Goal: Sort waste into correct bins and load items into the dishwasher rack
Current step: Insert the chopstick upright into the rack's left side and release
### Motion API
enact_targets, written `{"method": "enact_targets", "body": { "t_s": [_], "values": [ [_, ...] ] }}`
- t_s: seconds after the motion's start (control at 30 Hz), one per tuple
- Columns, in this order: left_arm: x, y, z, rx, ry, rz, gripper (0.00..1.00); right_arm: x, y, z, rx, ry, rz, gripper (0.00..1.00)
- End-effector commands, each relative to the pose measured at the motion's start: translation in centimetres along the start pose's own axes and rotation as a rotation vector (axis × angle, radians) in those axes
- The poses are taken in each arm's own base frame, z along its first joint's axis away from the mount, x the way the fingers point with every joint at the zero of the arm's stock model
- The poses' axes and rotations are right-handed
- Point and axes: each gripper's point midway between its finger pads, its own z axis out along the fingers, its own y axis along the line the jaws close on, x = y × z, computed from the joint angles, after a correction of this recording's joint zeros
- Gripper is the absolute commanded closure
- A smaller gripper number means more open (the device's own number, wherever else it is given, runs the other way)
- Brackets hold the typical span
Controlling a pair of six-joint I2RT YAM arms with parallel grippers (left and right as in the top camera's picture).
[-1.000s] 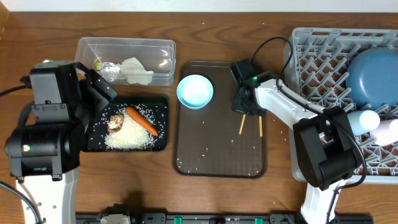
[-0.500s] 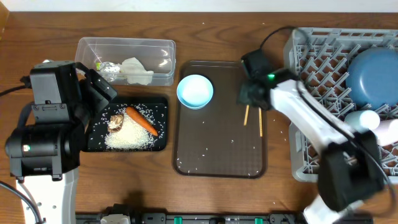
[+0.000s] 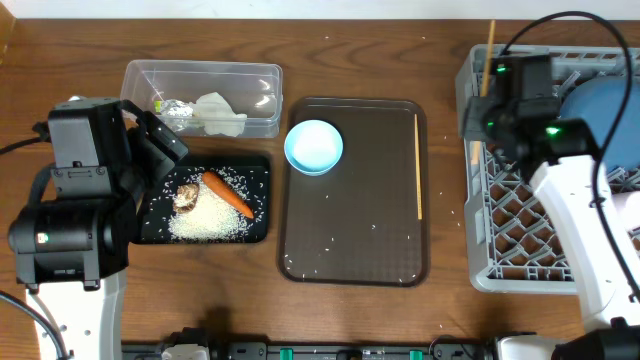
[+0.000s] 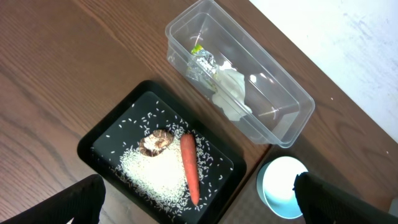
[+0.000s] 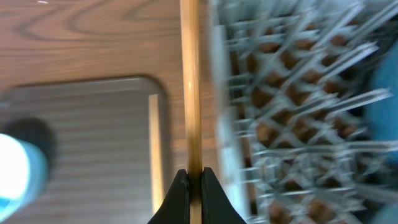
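The chopstick in my right gripper still hangs over the rack's tray-side edge, so I will carry it toward the blue plate (image 3: 605, 110) and down inside that edge to let it go.
My right gripper (image 3: 484, 98) is shut on one wooden chopstick (image 5: 191, 93), which points away from me over the left edge of the grey dishwasher rack (image 3: 520, 230). The other chopstick (image 3: 418, 165) lies along the right side of the brown tray (image 3: 350, 240). A blue plate (image 3: 605, 110) stands in the rack. The light-blue cup (image 3: 314, 146) sits on the brown tray's far left. My left gripper (image 4: 199, 208) hangs open above the black tray (image 4: 99, 146) holding rice (image 4: 155, 177), a brown lump (image 4: 155, 141) and a carrot (image 4: 190, 168). The clear tub (image 4: 280, 93) holds a wrapper (image 4: 202, 59) and crumpled paper (image 4: 229, 90).
Scattered rice grains (image 3: 330, 240) lie on the brown tray. The right arm (image 3: 575, 200) stretches across the rack's near part and hides what lies under it. Bare wooden table (image 3: 350, 60) runs along the far side.
My right gripper has lifted one chopstick off the brown tray and carried it right, to the rack's left edge. The other chopstick stayed on the tray. The left arm has not moved.
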Motion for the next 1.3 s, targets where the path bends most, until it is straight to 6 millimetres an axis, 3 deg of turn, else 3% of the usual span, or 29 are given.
{"method": "enact_targets", "body": {
  "t_s": [0.0, 0.27, 0.63, 0.87, 0.93, 1.03, 1.1, 1.27],
  "values": [
    [-0.2, 0.2, 0.0, -0.013, -0.007, 0.000, 0.02, -0.7, -3.2, 0.9, 0.057, -0.004, -0.077, 0.99],
    [-0.2, 0.2, 0.0, -0.013, -0.007, 0.000, 0.02, -0.5, -6.7, 4.0, 0.061, 0.041, -0.067, 0.99],
    [-0.2, 0.2, 0.0, -0.013, -0.007, 0.000, 0.02, 1.2, -6.5, 9.5, 0.039, 0.115, -0.067, 0.99],
    [-0.2, 0.2, 0.0, -0.013, -0.007, 0.000, 0.02, 1.3, -5.3, 9.8, -0.027, 0.116, -0.063, 0.98],
    [-0.2, 0.2, 0.0, -0.013, -0.007, 0.000, 0.02, 1.4, -5.3, 9.8, -0.028, 0.120, -0.063, 0.83],
    [-0.2, 0.2, 0.0, -0.013, -0.007, 0.000, 0.02, 1.4, -5.3, 9.8, -0.028, 0.120, -0.062, 0.39],
    [-0.2, 0.2, 0.0, -0.013, -0.007, 0.000, 0.02, 1.5, -5.3, 9.8, -0.027, 0.123, -0.060, 0.34],
    [-0.2, 0.2, 0.0, -0.013, -0.007, 0.000, 0.02, 2.2, -4.9, 9.3, -0.038, 0.154, -0.013, 0.34]
  ]
}}
